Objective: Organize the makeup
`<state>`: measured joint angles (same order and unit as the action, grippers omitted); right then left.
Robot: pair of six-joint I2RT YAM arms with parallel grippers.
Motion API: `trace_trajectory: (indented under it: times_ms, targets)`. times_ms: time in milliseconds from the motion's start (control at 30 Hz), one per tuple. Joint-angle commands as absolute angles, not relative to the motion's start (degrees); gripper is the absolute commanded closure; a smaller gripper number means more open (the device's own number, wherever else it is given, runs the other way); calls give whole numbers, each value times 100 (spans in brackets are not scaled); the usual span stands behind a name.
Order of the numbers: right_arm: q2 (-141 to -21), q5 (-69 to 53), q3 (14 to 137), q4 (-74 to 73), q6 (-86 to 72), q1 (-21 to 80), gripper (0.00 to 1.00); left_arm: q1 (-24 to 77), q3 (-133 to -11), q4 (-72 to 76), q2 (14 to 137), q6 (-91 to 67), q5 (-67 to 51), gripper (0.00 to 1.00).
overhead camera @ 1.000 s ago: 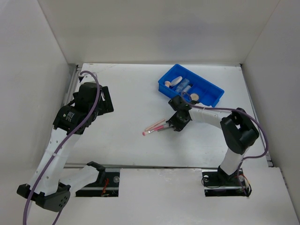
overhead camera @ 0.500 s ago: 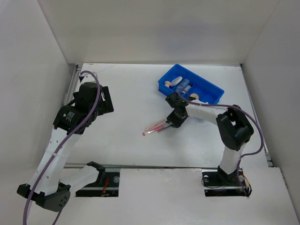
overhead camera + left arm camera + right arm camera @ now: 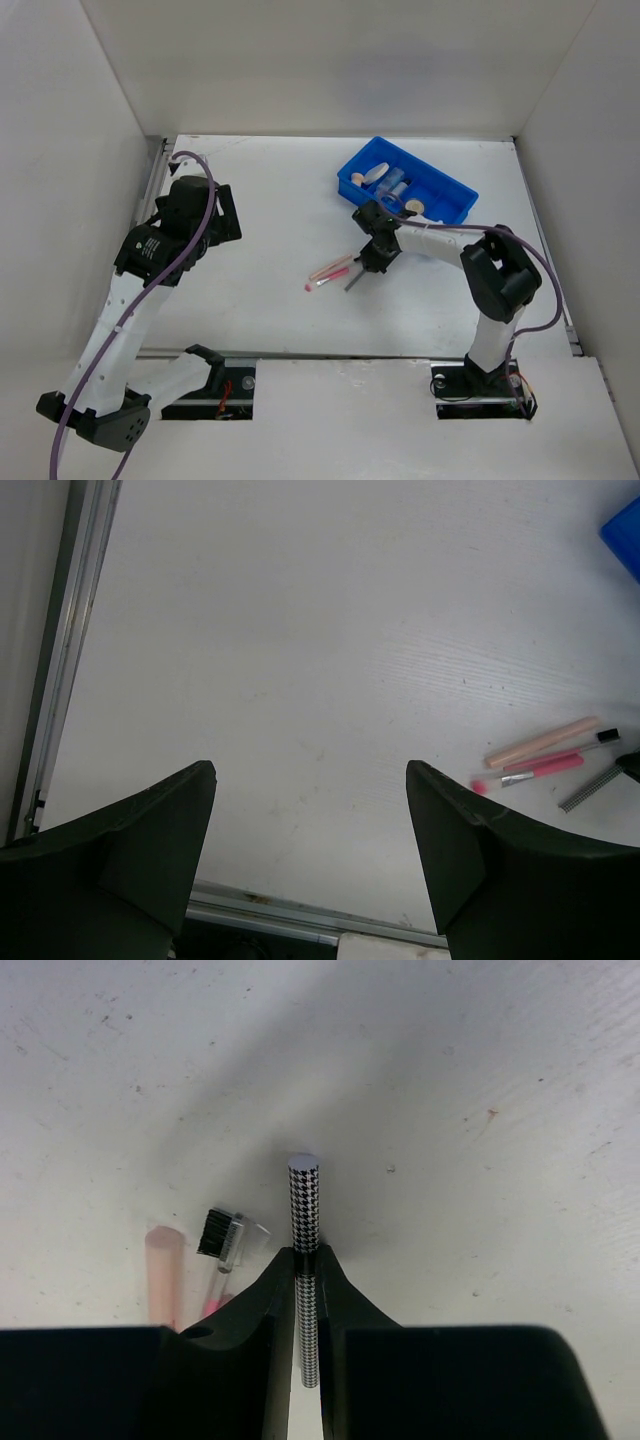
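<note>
The bin's empty end lies outward and to my right gripper's right in the top view, so next I lift that gripper outward over it and release the pencil.
My right gripper [image 3: 305, 1253] is shut on a thin black-and-white checked pencil [image 3: 304, 1200], low over the table; its free end sticks out past the fingertips. In the top view the pencil [image 3: 354, 280] angles down-left from the right gripper [image 3: 371, 262]. Beside it lie a pale pink stick [image 3: 329, 267] and a pink-handled brush [image 3: 325, 281]. The pink stick [image 3: 162, 1270] and the brush [image 3: 220, 1235] show left of the jaws. A round beige puff [image 3: 357, 178], clear vials [image 3: 386, 180] and a small compact [image 3: 413, 207] sit in the bin. My left gripper [image 3: 310, 770] hangs open over bare table.
The blue divided bin [image 3: 357, 160] stands at the back right, just behind the right gripper. White walls enclose the table on three sides. A metal rail [image 3: 60, 660] runs along the left edge under the left arm [image 3: 165, 245].
The right jaws have closed on the pencil, and the pencil has swung away from the stick and brush. The left arm has not moved.
</note>
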<state>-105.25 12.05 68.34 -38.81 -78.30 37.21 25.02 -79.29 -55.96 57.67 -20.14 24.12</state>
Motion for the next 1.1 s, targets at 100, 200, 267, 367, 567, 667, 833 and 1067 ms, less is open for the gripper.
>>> trace_trajectory:
  times_ms: [100, 200, 267, 367, 567, 667, 833, 1067]
  targets:
    - [-10284, 1977, 6644, -4498, -7638, 3885, 93, 2496, -7875, -5546, 5757, -1934, 2531, 26]
    - [-9678, 2529, 7004, -4771, -7288, 4148, 93, 2496, -7875, -5546, 5757, -1934, 2531, 26]
    - [-9334, 2926, 7312, -4921, -7111, 4210, 93, 2496, -7875, -5546, 5757, -1934, 2531, 26]
    - [-8816, 3382, 7549, -5001, -6664, 4106, 93, 2496, -7875, -5546, 5757, -1934, 2531, 26]
    - [-8622, 3753, 8041, -4896, -5619, 3245, 92, 2496, -7875, -5493, 5757, -1934, 2409, 26]
    - [-8727, 3806, 8217, -4774, -5057, 2638, 92, 2496, -7875, -5493, 5757, -1934, 2408, 26]
    - [-9148, 3735, 8525, -4403, -4501, 1743, 91, 2496, -7875, -5493, 5757, -1934, 2408, 26]
    - [-9992, 3691, 9043, -4175, -4210, 1117, 91, 2496, -7928, -5493, 5809, -1934, 2408, 26]
